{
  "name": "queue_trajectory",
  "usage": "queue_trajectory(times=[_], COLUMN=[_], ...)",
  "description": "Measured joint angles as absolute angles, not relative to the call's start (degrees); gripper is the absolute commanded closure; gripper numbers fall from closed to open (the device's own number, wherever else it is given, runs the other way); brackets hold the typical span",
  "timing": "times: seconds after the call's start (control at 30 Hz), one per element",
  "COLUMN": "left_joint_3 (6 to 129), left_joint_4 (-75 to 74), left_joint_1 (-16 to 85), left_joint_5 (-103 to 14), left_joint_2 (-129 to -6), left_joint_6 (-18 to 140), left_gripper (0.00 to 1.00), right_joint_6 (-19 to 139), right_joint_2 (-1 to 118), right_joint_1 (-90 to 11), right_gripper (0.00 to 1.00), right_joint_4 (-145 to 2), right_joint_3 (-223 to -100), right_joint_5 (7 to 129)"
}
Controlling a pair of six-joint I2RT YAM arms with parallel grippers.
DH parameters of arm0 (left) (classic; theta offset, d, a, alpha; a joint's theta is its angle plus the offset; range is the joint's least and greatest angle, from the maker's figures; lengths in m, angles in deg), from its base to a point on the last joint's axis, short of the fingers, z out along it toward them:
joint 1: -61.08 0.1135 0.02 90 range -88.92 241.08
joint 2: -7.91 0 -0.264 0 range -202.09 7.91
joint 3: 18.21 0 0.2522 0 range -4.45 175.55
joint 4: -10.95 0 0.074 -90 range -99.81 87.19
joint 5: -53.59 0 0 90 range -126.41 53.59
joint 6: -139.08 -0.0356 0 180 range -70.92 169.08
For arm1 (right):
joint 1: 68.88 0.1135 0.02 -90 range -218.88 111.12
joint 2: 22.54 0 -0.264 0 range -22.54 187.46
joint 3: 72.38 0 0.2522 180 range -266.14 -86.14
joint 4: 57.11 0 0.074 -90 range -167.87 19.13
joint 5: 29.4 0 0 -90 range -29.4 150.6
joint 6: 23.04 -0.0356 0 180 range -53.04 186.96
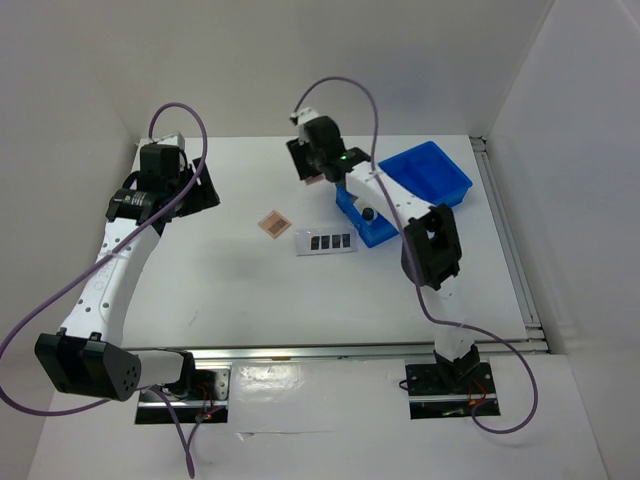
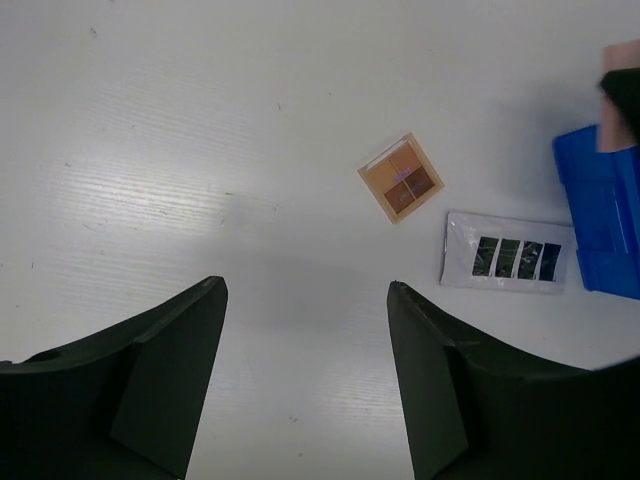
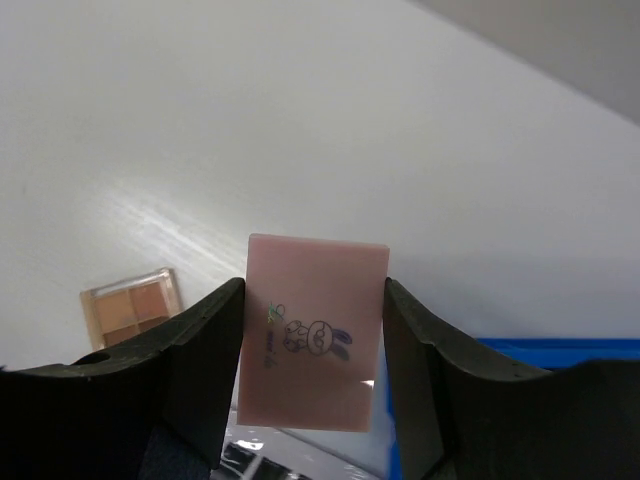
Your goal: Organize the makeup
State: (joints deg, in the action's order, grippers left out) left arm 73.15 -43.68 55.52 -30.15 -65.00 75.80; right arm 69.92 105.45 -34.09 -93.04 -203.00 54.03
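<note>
My right gripper will go right in the top view and down to release the pink compact [image 1: 313, 183], as the bin's large empty section lies that way, below the gripper.
My right gripper [image 3: 313, 290] is shut on a pink compact [image 3: 313, 330] with a bunny drawing, held flat off the table between both fingers. From above, that gripper [image 1: 312, 170] hangs just left of the blue bin [image 1: 432, 172], with a bit of the pink compact [image 1: 313, 183] showing under it. A tan compact [image 1: 274, 224] lies flat mid-table, and a grey strip palette [image 1: 326, 241] with four dark pans lies to its right. My left gripper [image 2: 305, 285] is open and empty over bare table at the far left, well short of the tan compact [image 2: 401, 178] and the palette [image 2: 508, 254].
The blue divided bin has a large section at the back right and a smaller part [image 1: 362, 218] near the palette, with a small black item [image 1: 368, 213] in it. White walls close in the table at the back and sides. The right arm's elbow [image 1: 432, 245] hangs over the right half.
</note>
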Motion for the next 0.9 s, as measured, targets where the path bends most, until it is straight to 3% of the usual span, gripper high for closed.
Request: queue_trajectory(times=[0.27,0.53,0.9], left_joint_3=[73.2,73.2,73.2], left_joint_4=[-43.7,-43.6,-43.6], left_joint_1=[55.5,55.5,55.5], left_joint_5=[-29.6,-29.6,-29.6], left_joint_2=[-65.0,-65.0,-66.2], left_joint_6=[75.8,75.8,74.7], left_gripper=[0.21,0.21,0.21], right_joint_6=[69.2,64.7,63.4], right_joint_2=[94.9,94.1,95.5], right_joint_1=[-49.7,-65.3,-69.6], right_gripper=[0.62,0.62,0.62], right_joint_4=[-89.3,-89.8,-89.8], right_joint_3=[-196.6,-189.6,-189.5], right_joint_5=[53.3,53.4,54.3])
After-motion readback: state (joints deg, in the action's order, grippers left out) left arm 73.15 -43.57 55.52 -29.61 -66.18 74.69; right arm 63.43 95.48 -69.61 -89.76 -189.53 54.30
